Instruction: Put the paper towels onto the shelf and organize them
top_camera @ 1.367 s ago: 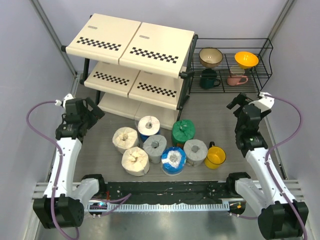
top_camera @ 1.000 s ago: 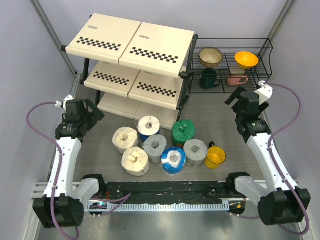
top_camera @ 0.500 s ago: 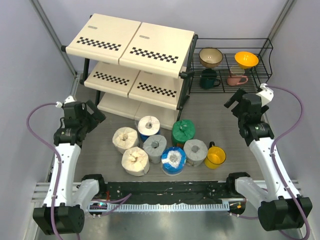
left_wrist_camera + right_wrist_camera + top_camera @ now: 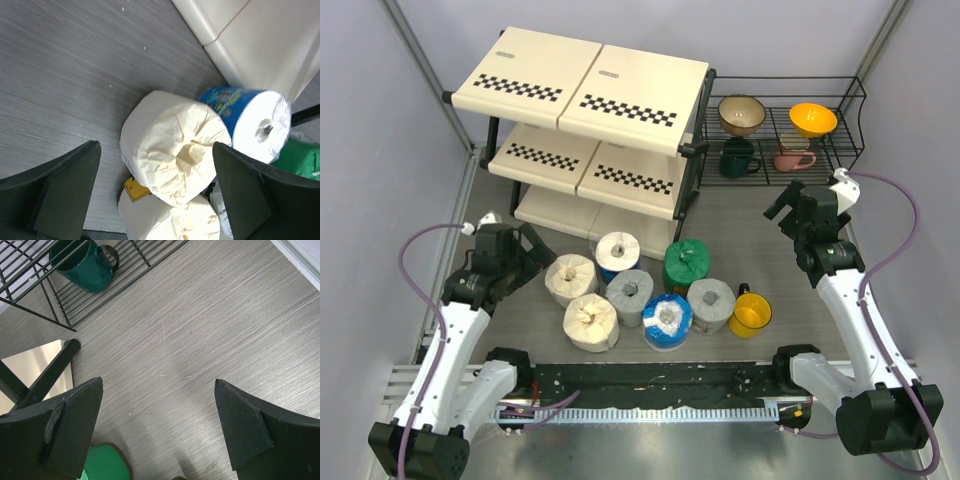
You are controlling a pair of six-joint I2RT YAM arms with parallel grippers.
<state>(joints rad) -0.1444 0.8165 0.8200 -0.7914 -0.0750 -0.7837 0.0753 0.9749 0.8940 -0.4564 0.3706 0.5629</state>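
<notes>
My left gripper will move down where the cream roll nearer the shelf has bare table along one side. One finger will go into the roll's crumpled hole and one will stay outside.
Seven paper towels stand bunched on the table in the top view: cream, cream, blue-and-white, grey, blue-and-white, green, grey. The three-tier shelf stands behind them with nothing on its panels. My left gripper is open just left of the cream rolls; in the left wrist view its jaws stand either side of a cream roll without touching it. My right gripper is open and empty over bare table, right of the green roll.
A yellow mug stands beside the right grey roll. A black wire rack at the back right holds bowls and mugs, among them a green mug. The shelf's black foot lies near the right gripper.
My left arm has swung right and nearer, bringing its open gripper up to the cream rolls. My right gripper has shifted a little left and back.
</notes>
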